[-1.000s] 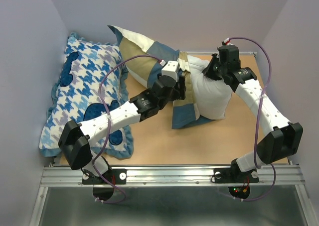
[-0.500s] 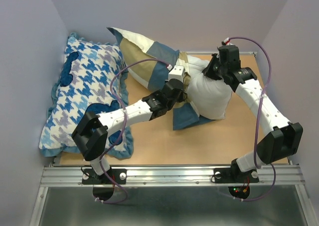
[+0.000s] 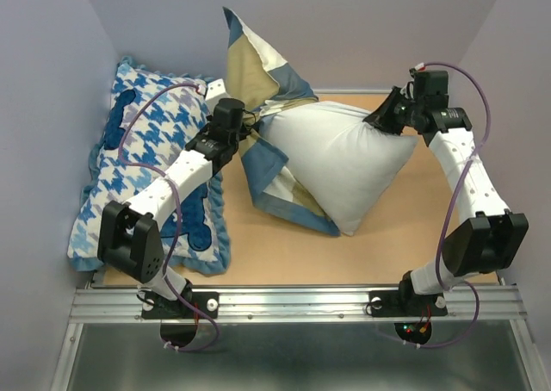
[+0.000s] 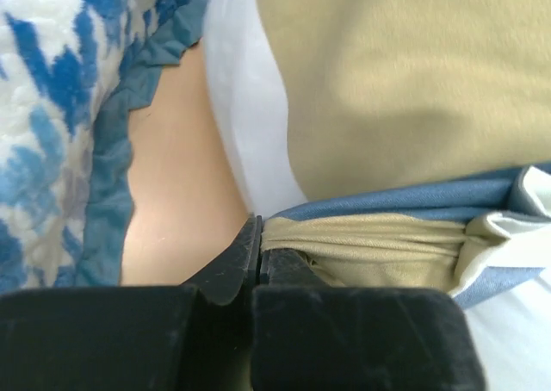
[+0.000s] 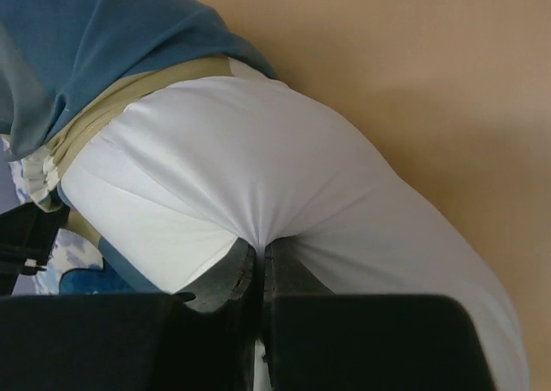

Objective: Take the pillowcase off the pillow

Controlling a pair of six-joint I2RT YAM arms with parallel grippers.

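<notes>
My right gripper has the pillow's bare end [image 3: 401,148] [image 5: 439,270] to its right in the top view. Next I should pull that way, away from the held pillowcase, and let go of the fabric.
The white pillow [image 3: 344,154] [image 5: 258,167] stretches across the middle of the table, most of it bare. The tan, blue and cream pillowcase [image 3: 258,68] [image 4: 387,107] is bunched over its left end, one flap standing up and another [image 3: 280,180] hanging down at the front. My left gripper [image 3: 251,122] [image 4: 258,236] is shut on a gathered tan fold of the pillowcase. At the pillow's far right corner, my right gripper [image 3: 376,122] [image 5: 261,246] is shut on puckered white pillow fabric. In the right wrist view the blue pillowcase [image 5: 103,38] covers the pillow's far end.
A blue-and-white houndstooth cushion [image 3: 146,167] [image 4: 52,107] with a frilled blue edge lies along the left wall, under my left arm. Grey walls close the left, back and right. Bare wooden table [image 3: 284,253] shows in front of the pillow.
My left gripper closed on the pillowcase and pulled it left and back, baring much more white pillow. The right gripper moved slightly right, still holding the pillow's corner.
</notes>
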